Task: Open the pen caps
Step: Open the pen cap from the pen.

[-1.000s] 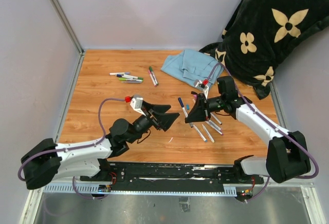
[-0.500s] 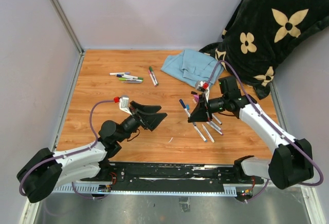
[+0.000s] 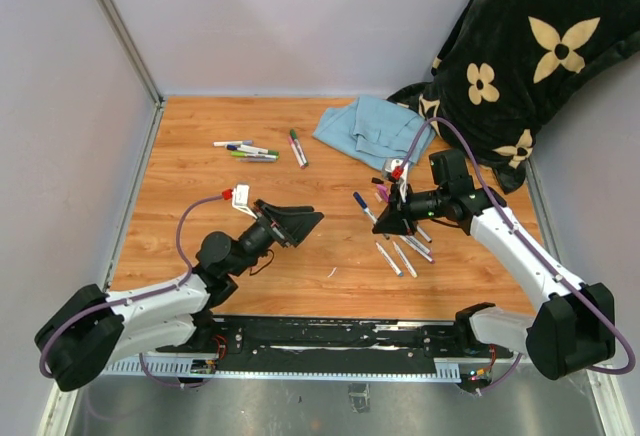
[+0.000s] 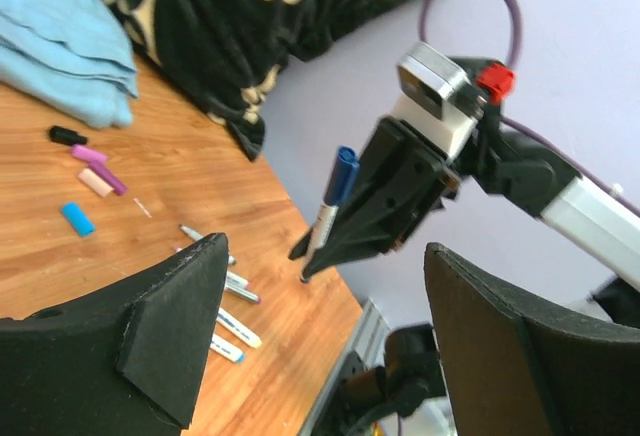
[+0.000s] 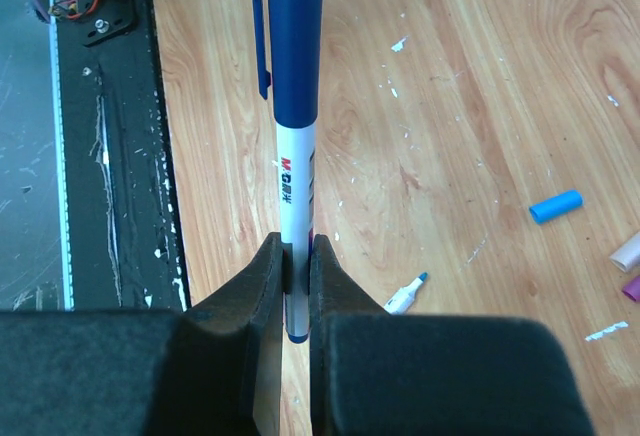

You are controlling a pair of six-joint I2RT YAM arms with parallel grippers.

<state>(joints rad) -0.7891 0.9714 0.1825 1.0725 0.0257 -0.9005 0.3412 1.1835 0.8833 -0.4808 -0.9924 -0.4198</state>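
Observation:
The bare wood beside the uncapped markers is clear, so once the blue cap has been pulled off, my right gripper should move down and back to it and let go of the white body of the pen there.
My right gripper (image 5: 297, 256) is shut on the white barrel of a pen (image 5: 297, 181) whose long blue cap (image 5: 295, 26) points away from the fingers. Seen from above, that right gripper (image 3: 381, 224) holds the pen over the right middle of the table, the blue cap (image 3: 359, 200) towards the left arm. My left gripper (image 3: 308, 228) hangs open a short way to the left of it, nothing between its fingers (image 4: 170, 326). The left wrist view faces the held pen's cap (image 4: 342, 174). Loose caps lie on the wood: blue (image 4: 77, 218), pink (image 4: 95, 183), purple (image 4: 100, 161), black (image 4: 65, 136).
Several uncapped markers (image 3: 405, 251) lie under the right gripper. Several capped markers (image 3: 245, 151) and one more (image 3: 298, 148) lie at the back left. A folded blue cloth (image 3: 365, 128) and a dark flowered blanket (image 3: 520, 46) fill the back right. Walls close in the table.
My left gripper has drawn back to the left, away from the pen, with its jaws still open. The right gripper has shifted slightly right with the pen still in it.

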